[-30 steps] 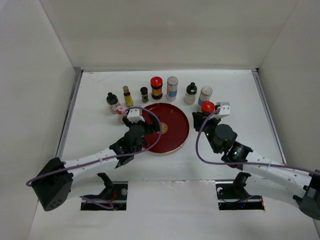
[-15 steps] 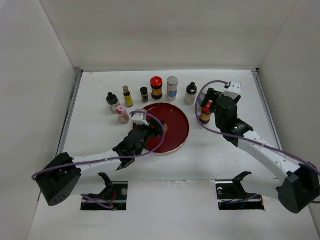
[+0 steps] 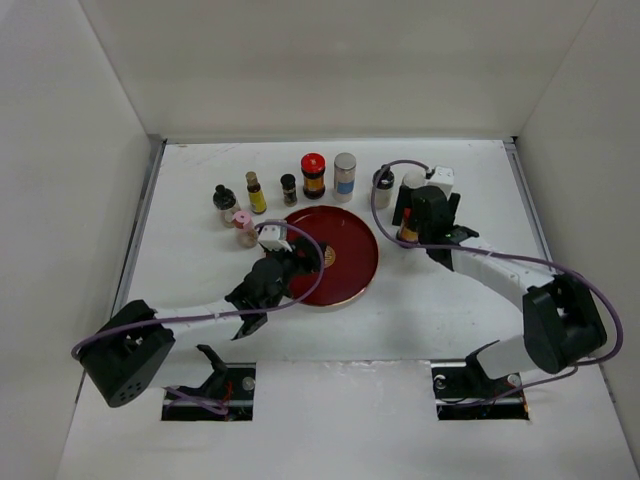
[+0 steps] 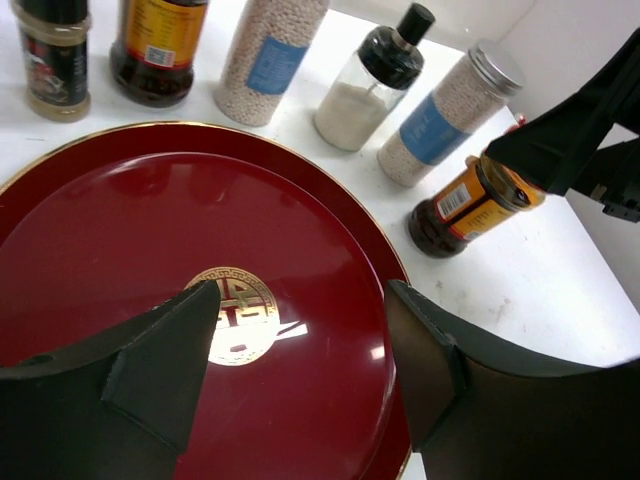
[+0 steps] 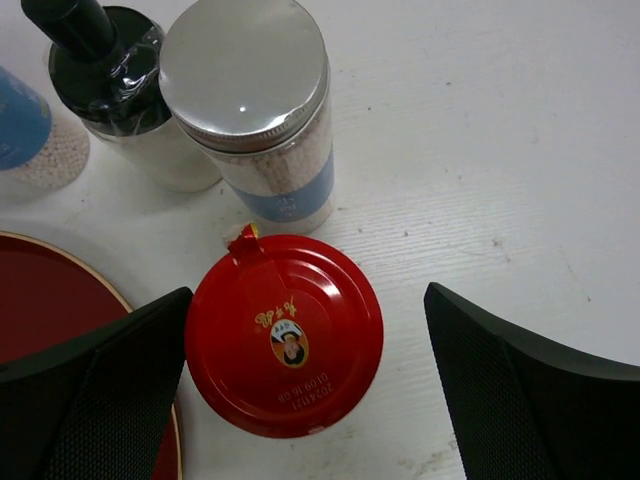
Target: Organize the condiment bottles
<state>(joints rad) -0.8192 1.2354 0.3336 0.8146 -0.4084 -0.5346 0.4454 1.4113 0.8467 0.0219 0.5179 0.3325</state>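
Note:
My right gripper will lower slightly toward the tray next, because the jar's red cap (image 5: 285, 336) is sitting off-centre.
A red-capped jar (image 5: 285, 335) with an orange label (image 4: 475, 200) stands on the table just right of the dark-red tray (image 3: 350, 270). My right gripper (image 5: 308, 300) is open above it, one finger on each side of the cap. It stands in front of a silver-capped shaker (image 5: 245, 75) and a black-capped bottle (image 5: 100, 60). My left gripper (image 4: 300, 350) hangs open over the tray with nothing between its fingers. Along the back stand the other red-capped jar (image 3: 313, 175), another shaker (image 3: 344, 176), a small dark jar (image 3: 289, 188), a slim yellow bottle (image 3: 256, 192), a black-capped bottle (image 3: 224, 200) and a pink-capped one (image 3: 243, 225).
The tray (image 4: 150, 250) has a gold emblem at its centre and holds nothing. White walls close in the table on the left, back and right. The left arm reaches in from the near left, and the right arm (image 3: 500, 275) curves in from the near right.
My right gripper, nearly shut and empty a second ago, has opened, and the red-capped jar still stands by the shaker. My left gripper has closed a little but barely moved, and is still over the tray.

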